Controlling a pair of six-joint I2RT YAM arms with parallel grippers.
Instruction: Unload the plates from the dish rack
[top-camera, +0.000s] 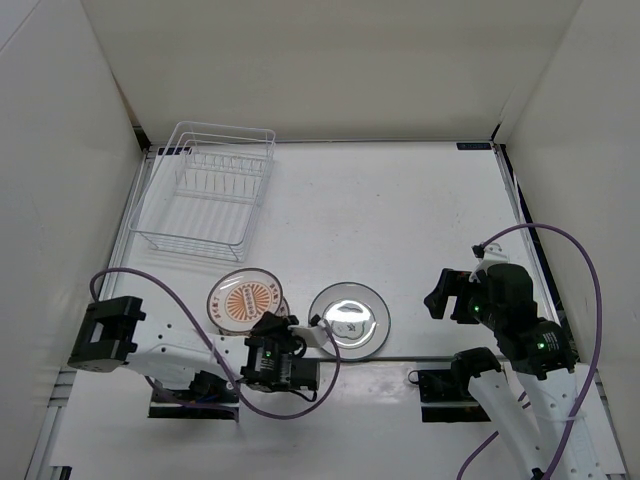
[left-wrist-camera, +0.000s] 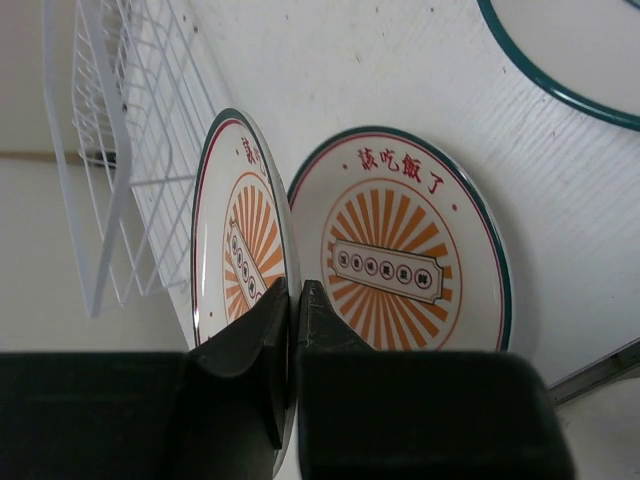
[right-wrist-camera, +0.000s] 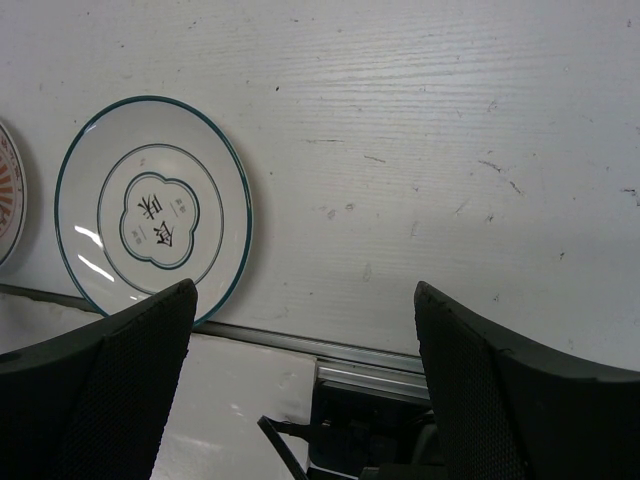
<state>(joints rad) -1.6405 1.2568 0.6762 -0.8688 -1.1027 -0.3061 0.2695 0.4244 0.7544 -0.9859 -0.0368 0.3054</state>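
Observation:
The held sunburst plate will come down until it rests over its match, as I next move my left gripper toward the teal-rimmed plate.
The white wire dish rack stands empty at the back left; it also shows in the left wrist view. My left gripper is shut on the rim of an orange sunburst plate, which is tilted just above the table. A second sunburst plate lies flat right beside it. From above, the held plate covers most of that one. A glossy white plate with a teal rim lies flat to the right. My right gripper is open and empty, well right of the plates.
White walls close in the table on three sides. A metal rail runs along the near edge just below the plates. Purple cables loop along both arms to the grippers.

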